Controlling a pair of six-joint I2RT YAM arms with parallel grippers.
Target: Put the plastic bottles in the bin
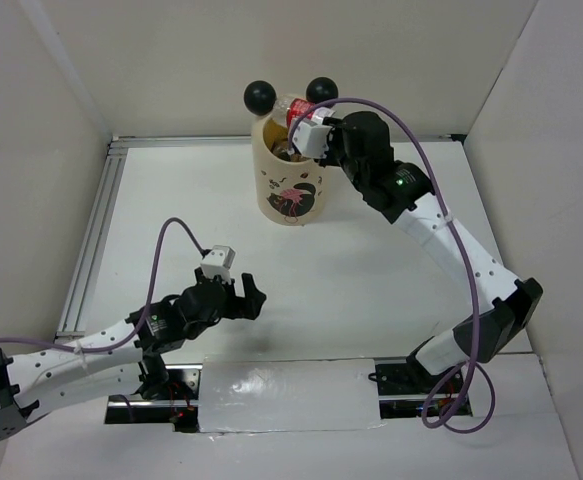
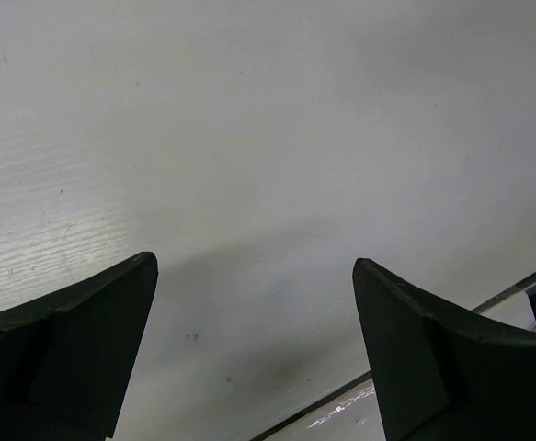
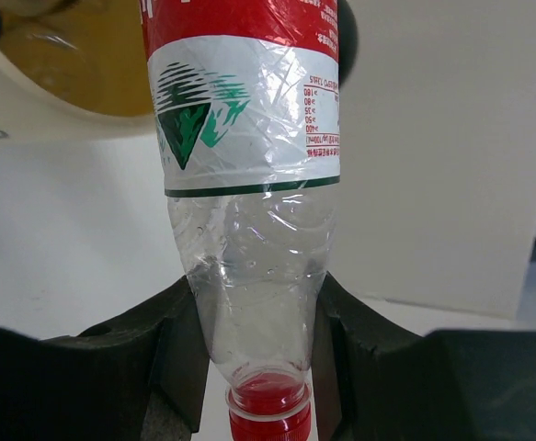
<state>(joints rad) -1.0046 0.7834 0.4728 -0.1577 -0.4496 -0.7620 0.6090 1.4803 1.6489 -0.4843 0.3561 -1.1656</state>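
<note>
I should turn my right gripper and move it to the left in the top view, over the bin's opening, to release the bottle (image 1: 293, 108), which is lying across the bin's rim.
The bin (image 1: 291, 195) is a cream cylinder with two black ball ears and a cartoon on its side, standing at the back of the table. My right gripper (image 1: 314, 128) is shut on a clear plastic bottle (image 1: 293, 108) with a red-white label, held over the bin's rim. In the right wrist view the bottle (image 3: 249, 184) points away from the camera, red cap nearest, its neck squeezed between my right gripper (image 3: 258, 294) jaws. The bin's rim (image 3: 28, 115) lies beyond at upper left, and something clear shows inside. My left gripper (image 1: 254, 300) (image 2: 254, 262) hangs open over bare table.
White walls enclose the table on three sides. An aluminium rail (image 1: 91, 240) runs along the left side. A taped strip (image 1: 281, 395) covers the near edge between the arm bases; that edge (image 2: 415, 386) also shows under the left gripper.
</note>
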